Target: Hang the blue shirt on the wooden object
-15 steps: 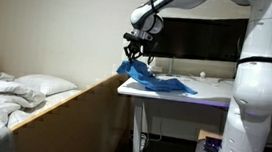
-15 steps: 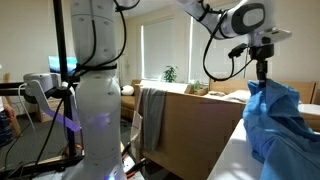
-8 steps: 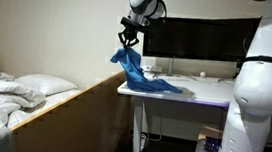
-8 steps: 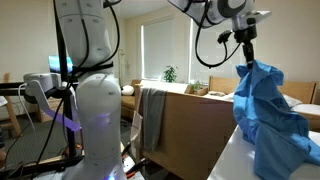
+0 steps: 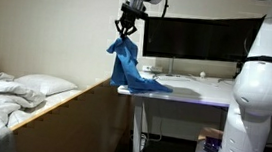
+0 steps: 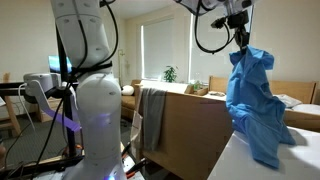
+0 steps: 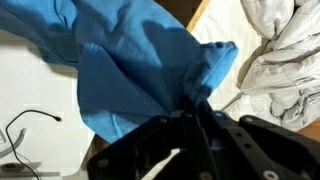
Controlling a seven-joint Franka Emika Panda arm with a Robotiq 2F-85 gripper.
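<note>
The shirt [image 5: 127, 67] trails on the desk. I should next move my gripper toward the bed over the wooden board's top edge [image 5: 86, 92], which lies below it, then lower the shirt and let go.
The blue shirt [image 5: 127, 67] hangs from my gripper [image 5: 125, 32], which is shut on its top; the shirt's lower end still rests on the white desk [image 5: 200, 90]. In an exterior view the shirt [image 6: 250, 105] hangs below the gripper [image 6: 241, 42], next to the wooden partition [image 6: 185, 125]. In the wrist view the shirt [image 7: 140, 70] spreads out from my closed fingers [image 7: 195, 110]. The wooden board [image 5: 77, 116] stands between the desk and the bed.
A bed with white bedding [image 5: 14, 94] lies beyond the wooden board. A grey cloth [image 6: 150, 118] is draped over the partition. A dark monitor [image 5: 195, 42] stands at the back of the desk. The robot's white base is beside the desk.
My gripper has risen and moved toward the bed side with the shirt, lifting most of the cloth off the desk so it hangs lengthwise.
</note>
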